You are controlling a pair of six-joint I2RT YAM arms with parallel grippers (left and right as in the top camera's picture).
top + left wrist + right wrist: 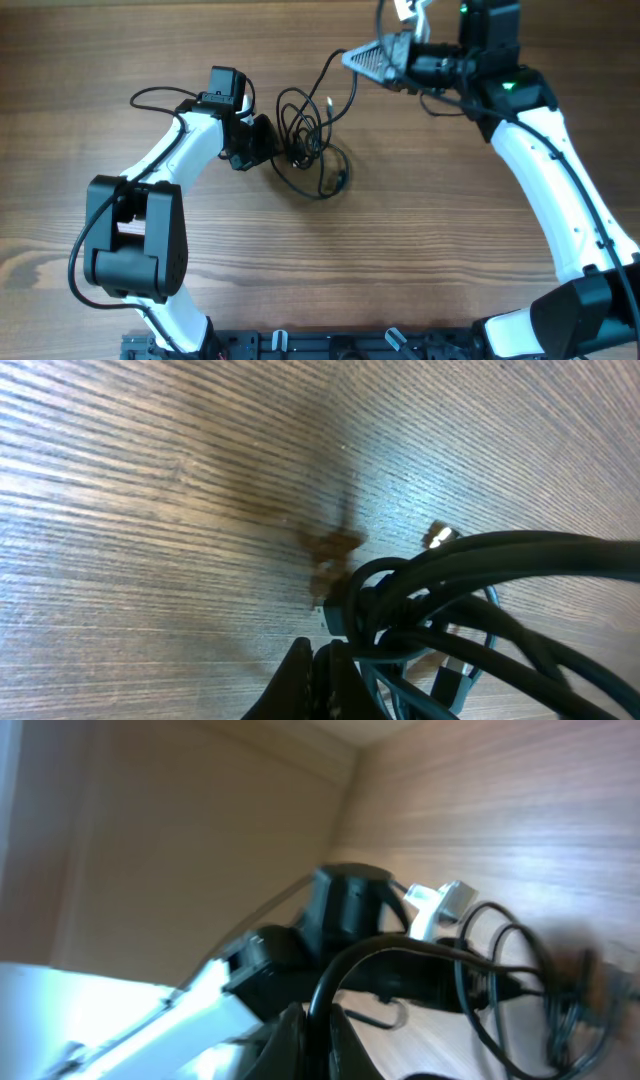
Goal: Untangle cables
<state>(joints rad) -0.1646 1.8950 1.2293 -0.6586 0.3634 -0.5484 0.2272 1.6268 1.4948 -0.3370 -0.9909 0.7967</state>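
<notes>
The piece of cable still runs into the loops, so the right gripper will next pull it to the right in the overhead view, to open table, and then let it go.
The cables [308,140] are thin black cords tangled in loose loops at the table's middle, with one plug end [329,101] sticking up. My left gripper [268,140] is at the left edge of the tangle. In the left wrist view its fingers [325,660] are pressed together where the bundle [460,575] begins, and a metal plug tip [438,537] shows behind. My right gripper [350,58] is just behind and to the right of the tangle. It is shut on one strand [345,970] that runs between its fingers [318,1030] down to the loops [500,970].
The wooden table [450,230] spreads around the tangle. The left arm's own thick black wire [150,95] loops out at the far left. The left arm's black wrist [345,905] fills the middle of the right wrist view.
</notes>
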